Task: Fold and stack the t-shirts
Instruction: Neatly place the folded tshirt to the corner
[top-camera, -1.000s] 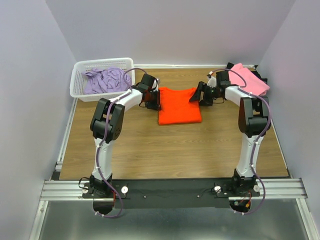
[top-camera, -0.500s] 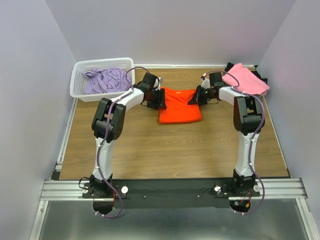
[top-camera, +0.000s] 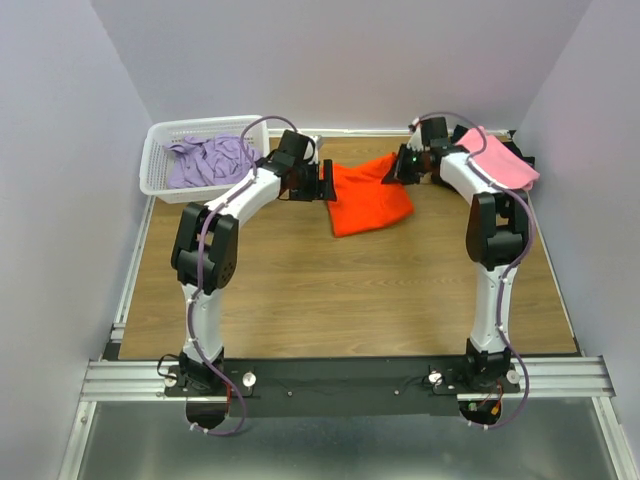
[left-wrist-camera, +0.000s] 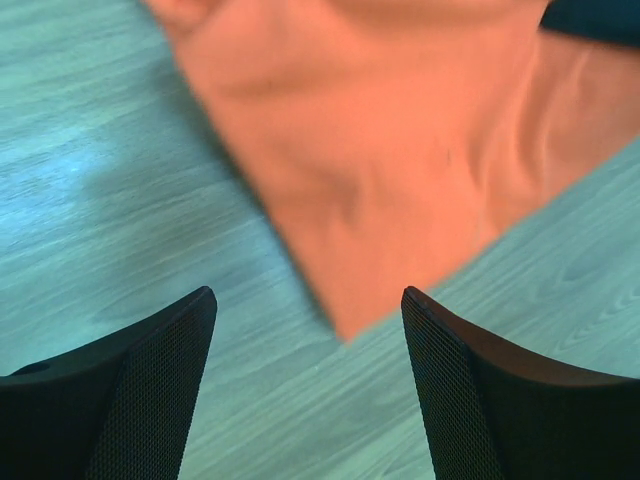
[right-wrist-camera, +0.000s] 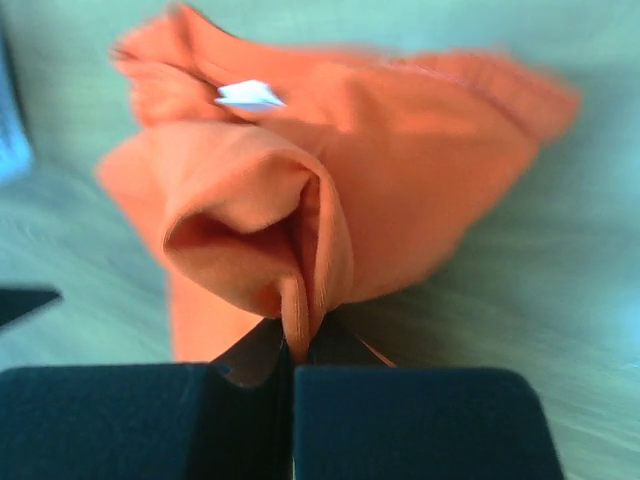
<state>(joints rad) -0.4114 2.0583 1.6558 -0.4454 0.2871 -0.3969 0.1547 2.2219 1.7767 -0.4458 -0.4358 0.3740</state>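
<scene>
The pink t-shirt already lies stacked on dark cloth, so next I should raise my right gripper, move it to the right in the top view and release over the t-shirt.
The folded orange t-shirt is pulled askew at the far middle of the table, its far right corner lifted. My right gripper is shut on that corner; the right wrist view shows bunched orange cloth pinched between the jaws. My left gripper stands open just left of the shirt, with bare wood and only the shirt's near corner between its fingers. A pink t-shirt lies at the far right. A lavender t-shirt sits crumpled in the basket.
The white lattice basket stands at the far left corner. Dark cloth shows under the pink shirt by the right wall. Pale walls close in on three sides; bare wooden tabletop spreads in front of the shirt.
My right gripper shut on the orange shirt's corner and lifted it back and right, skewing the shirt. My left gripper opened, let go and drew off the cloth.
</scene>
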